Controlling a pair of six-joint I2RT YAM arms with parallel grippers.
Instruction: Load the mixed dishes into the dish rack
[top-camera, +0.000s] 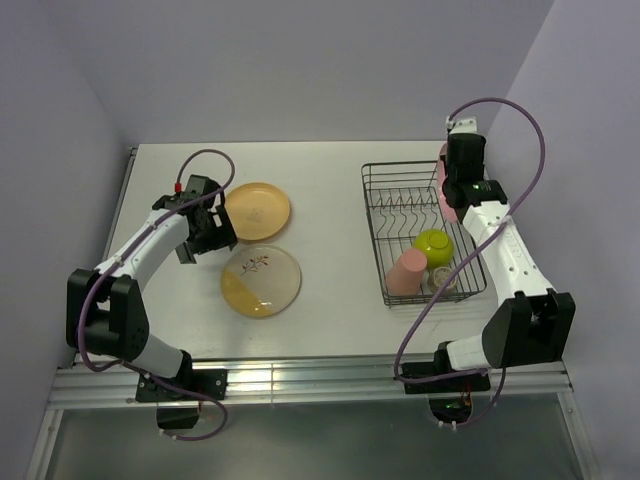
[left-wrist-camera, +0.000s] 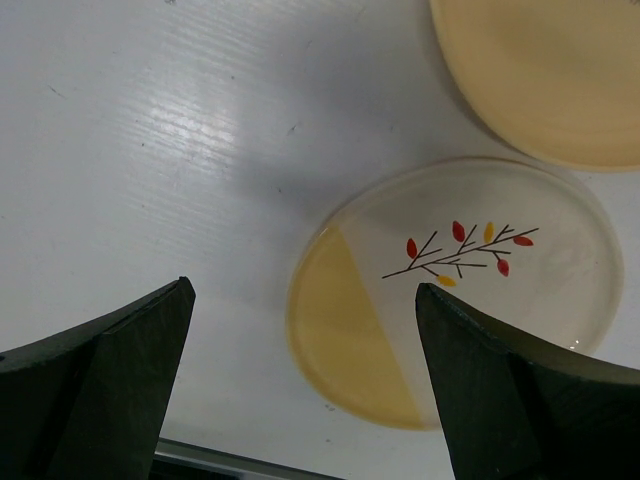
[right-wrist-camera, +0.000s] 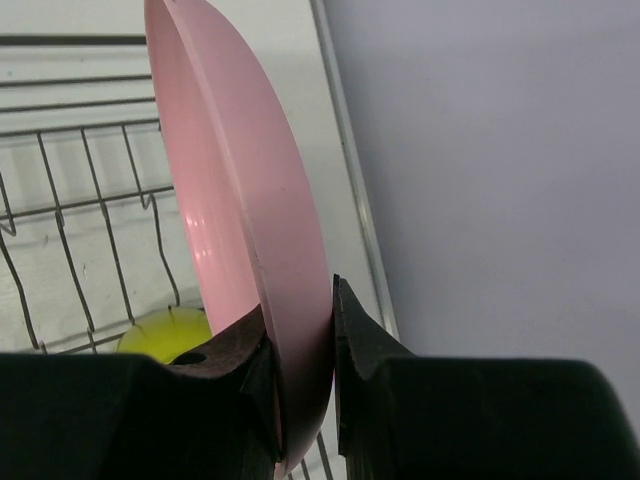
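Observation:
Next, my left gripper moves outward, then down onto the plate's nearest rim (left-wrist-camera: 450, 65), since the orange plate lies flat on the tabletop outward of this gripper.
My right gripper (top-camera: 463, 185) is shut on the rim of the pink plate (right-wrist-camera: 235, 200) and holds it on edge over the far right side of the dish rack (top-camera: 368, 200). A pink cup (top-camera: 407, 271), a lime-green bowl (top-camera: 434, 243) and a small speckled grey bowl (top-camera: 443, 279) sit in the rack's near end. The orange plate (top-camera: 257, 211) and the cream-and-yellow twig plate (top-camera: 261, 280) lie flat on the table at the left. My left gripper (top-camera: 205, 235) is open and empty, above the table just left of both plates; the twig plate (left-wrist-camera: 460, 290) lies under its right finger.
The rack's zigzag dividers (right-wrist-camera: 60, 130) stand empty to the left of the pink plate. The purple side wall (right-wrist-camera: 500, 150) is close on the right of the rack. The table's near edge rail (left-wrist-camera: 230, 460) shows below the left gripper.

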